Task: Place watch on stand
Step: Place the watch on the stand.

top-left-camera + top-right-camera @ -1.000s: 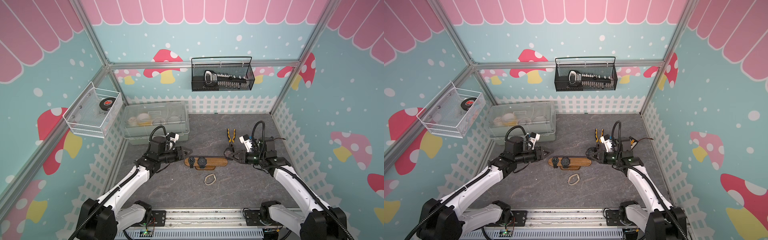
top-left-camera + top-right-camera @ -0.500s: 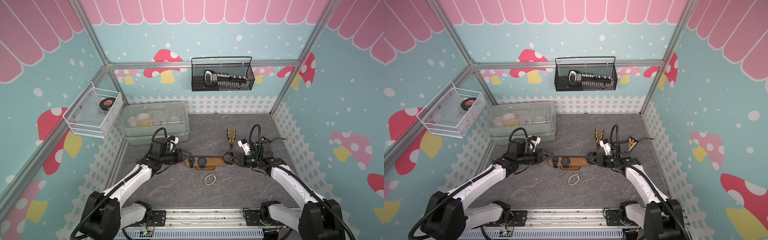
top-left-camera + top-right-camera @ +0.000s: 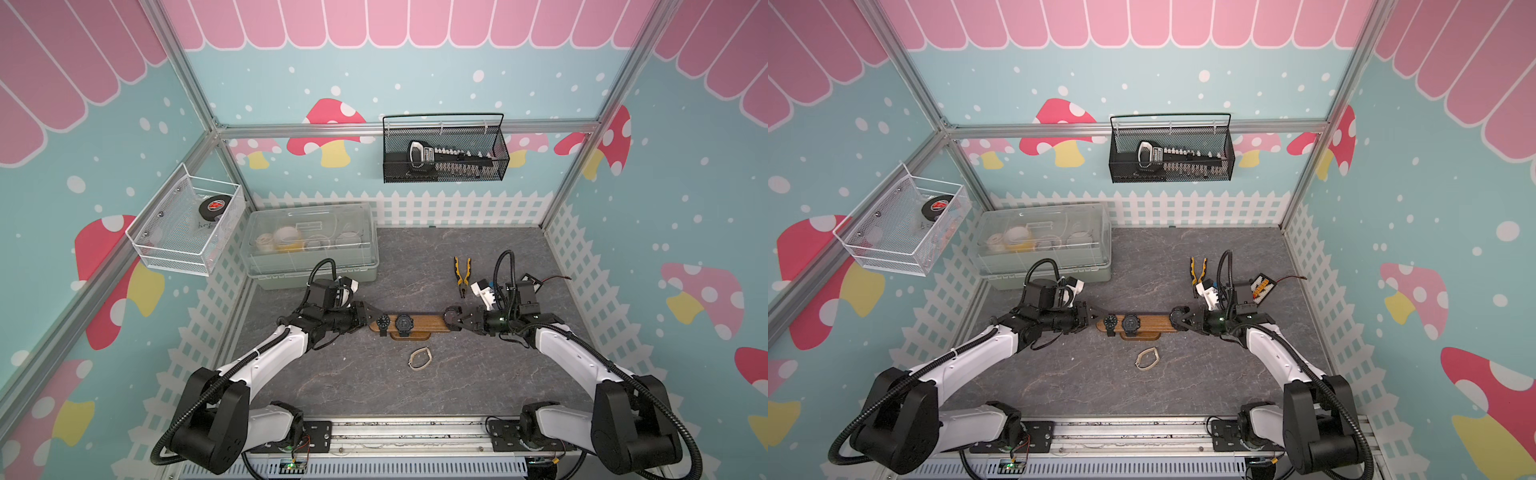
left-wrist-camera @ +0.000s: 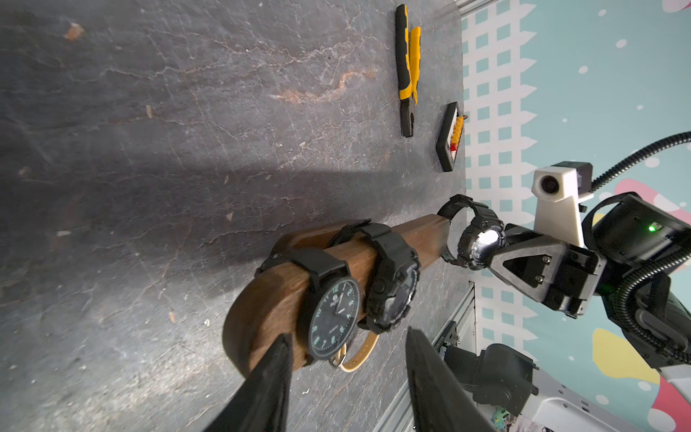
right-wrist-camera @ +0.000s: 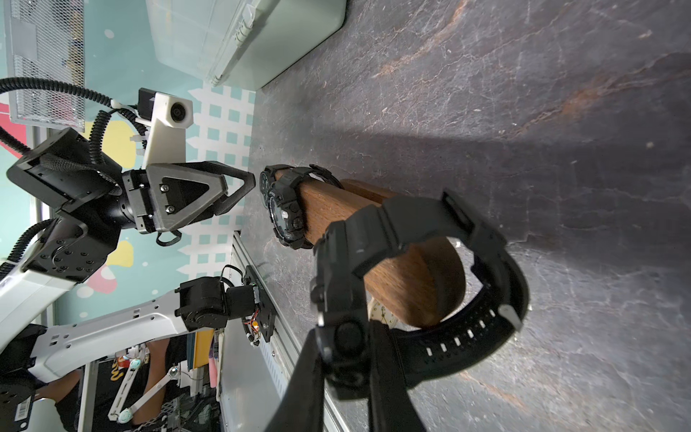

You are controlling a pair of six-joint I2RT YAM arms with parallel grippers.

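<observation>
The watch's strap loop is only around the tip of the stand, so next the robot's right gripper should slide along the stand and let go of the watch's case over the bare wood beside the strapped watches.
The stand (image 3: pixel 430 323) (image 3: pixel 1152 323), a brown wooden bar, lies mid-table with two black watches (image 3: pixel 392 323) strapped on near its left end. My right gripper (image 3: pixel 456 321) (image 5: pixel 347 355) is shut on the case of a third black watch (image 5: pixel 342 284) (image 4: pixel 480 243). That watch's closed strap loop (image 5: pixel 497 299) rings the tip of the stand's right end (image 5: pixel 411 288). At the stand's left end my left gripper (image 3: pixel 368 319) (image 4: pixel 347 359) stands open and holds nothing; its fingers (image 4: pixel 275 374) are just short of the bar's rounded end (image 4: pixel 261 299).
A tan-strap watch (image 3: pixel 420 358) (image 3: pixel 1147 358) lies just in front of the stand. Yellow-handled pliers (image 3: pixel 462 276) and a small terminal block (image 3: pixel 1261 286) lie behind the right arm. A lidded plastic box (image 3: pixel 311 245) stands back left. Two wire baskets (image 3: pixel 444 153) (image 3: pixel 187 224) hang on the walls.
My right gripper has carried the black watch left and down to the stand's right end. The left gripper has dropped to the stand's left end.
</observation>
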